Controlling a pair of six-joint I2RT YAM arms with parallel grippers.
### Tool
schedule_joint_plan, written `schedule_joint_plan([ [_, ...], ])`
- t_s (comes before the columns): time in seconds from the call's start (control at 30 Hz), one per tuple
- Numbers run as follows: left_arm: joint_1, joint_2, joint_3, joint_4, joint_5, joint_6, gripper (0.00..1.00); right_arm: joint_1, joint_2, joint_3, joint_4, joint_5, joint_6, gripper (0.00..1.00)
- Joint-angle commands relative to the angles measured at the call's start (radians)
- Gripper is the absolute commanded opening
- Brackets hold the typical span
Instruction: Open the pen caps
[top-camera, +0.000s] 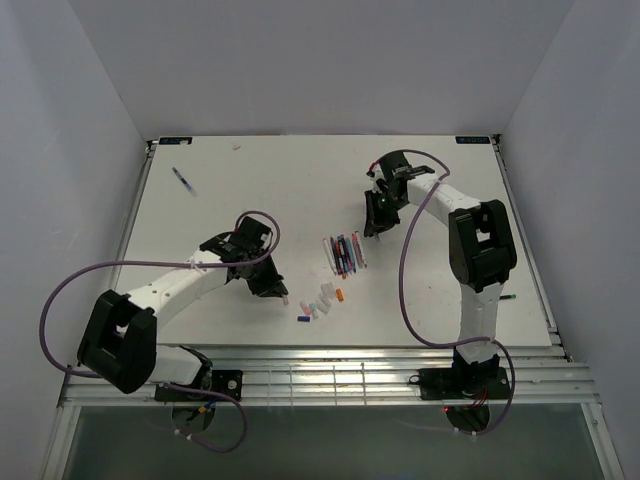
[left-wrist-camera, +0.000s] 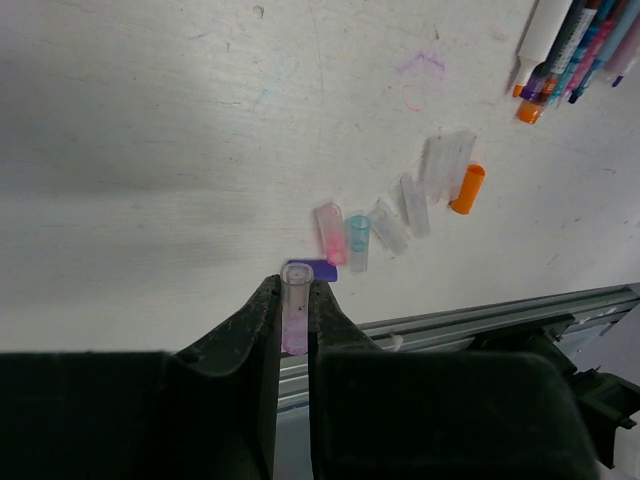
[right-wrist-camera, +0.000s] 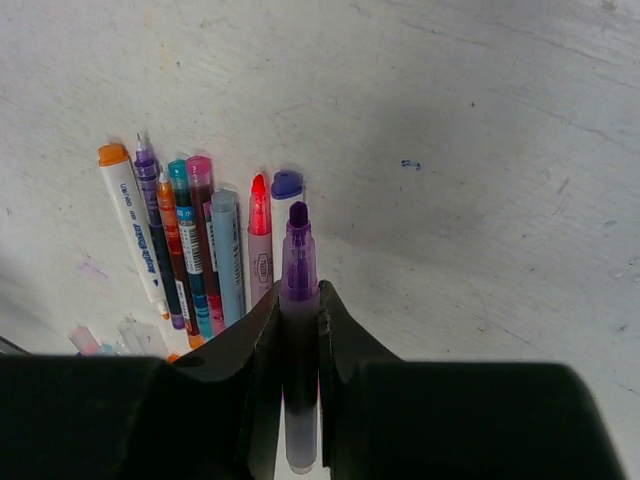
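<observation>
The pale purple cap needs to get beside the pink (left-wrist-camera: 330, 232) one. My left gripper will first lower it to the bare table below, then let it go.
My left gripper (top-camera: 276, 289) is shut on a pale purple pen cap (left-wrist-camera: 295, 300), held just above the table, open end towards the camera. Loose pen caps lie beyond it: dark blue (left-wrist-camera: 315, 269), pink (left-wrist-camera: 330, 232), several clear ones (left-wrist-camera: 414, 205) and orange (left-wrist-camera: 466, 188). My right gripper (top-camera: 372, 228) is shut on a purple pen (right-wrist-camera: 298, 262) whose bare purple tip sticks out past the fingers. To its left, a row of pens (right-wrist-camera: 190, 240) lies on the table, also in the top view (top-camera: 345, 253). The cap cluster (top-camera: 322, 298) lies between the arms.
A single dark pen (top-camera: 184, 181) lies far left at the back of the white table. A small green object (top-camera: 508, 297) lies by the right arm. The metal rail of the table's near edge (left-wrist-camera: 480, 315) runs just in front of the caps.
</observation>
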Motion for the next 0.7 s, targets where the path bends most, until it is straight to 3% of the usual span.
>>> schedule_joint_plan([
  [0.0,-0.030,0.043,-0.025,0.077,0.034,-0.005,0.04,-0.004,0.006,0.067,-0.011,0.005,-0.022,0.10],
  [0.37,-0.041,0.163,-0.029,0.120,0.015,0.028,0.11,0.002,0.017,0.002,0.006,-0.009,-0.037,0.21],
  [0.67,-0.041,0.249,0.023,0.118,0.002,0.026,0.29,0.013,0.005,-0.056,0.026,-0.026,-0.040,0.29],
])
